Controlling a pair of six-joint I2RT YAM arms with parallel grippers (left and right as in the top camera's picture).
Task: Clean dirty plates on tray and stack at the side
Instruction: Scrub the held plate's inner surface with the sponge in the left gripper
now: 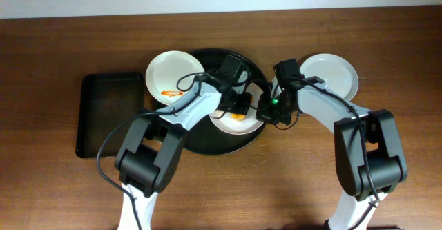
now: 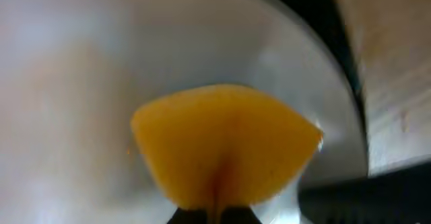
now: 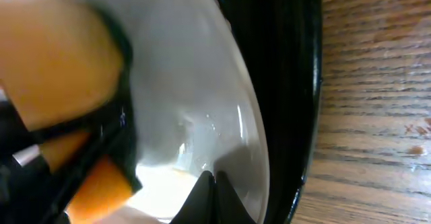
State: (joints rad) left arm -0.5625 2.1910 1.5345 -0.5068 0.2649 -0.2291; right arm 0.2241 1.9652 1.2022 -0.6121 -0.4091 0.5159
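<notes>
The left gripper sweeps across the plate toward the smeared plate next. It then lifts outward over the round tray's far part (image 1: 215, 58), where bare black shows.
On the round black tray (image 1: 207, 140) lies one white plate (image 1: 250, 125). My left gripper (image 1: 240, 109) is shut on an orange sponge (image 1: 238, 117) and holds it down on that plate; the left wrist view shows the sponge (image 2: 225, 143) fanning out above the closed jaws (image 2: 215, 214). My right gripper (image 1: 266, 112) is shut, its tips (image 3: 212, 187) resting on the same plate (image 3: 222, 103) just inside its right rim, with nothing between them. A second plate (image 1: 173, 78), with an orange smear, sits at the tray's left edge. A third plate (image 1: 331, 74) lies on the wooden table to the right.
A rectangular black tray (image 1: 110, 112) stands at the left of the table. Dark wood tabletop (image 1: 276, 188) runs in front of the round tray and along its right rim (image 3: 289, 83).
</notes>
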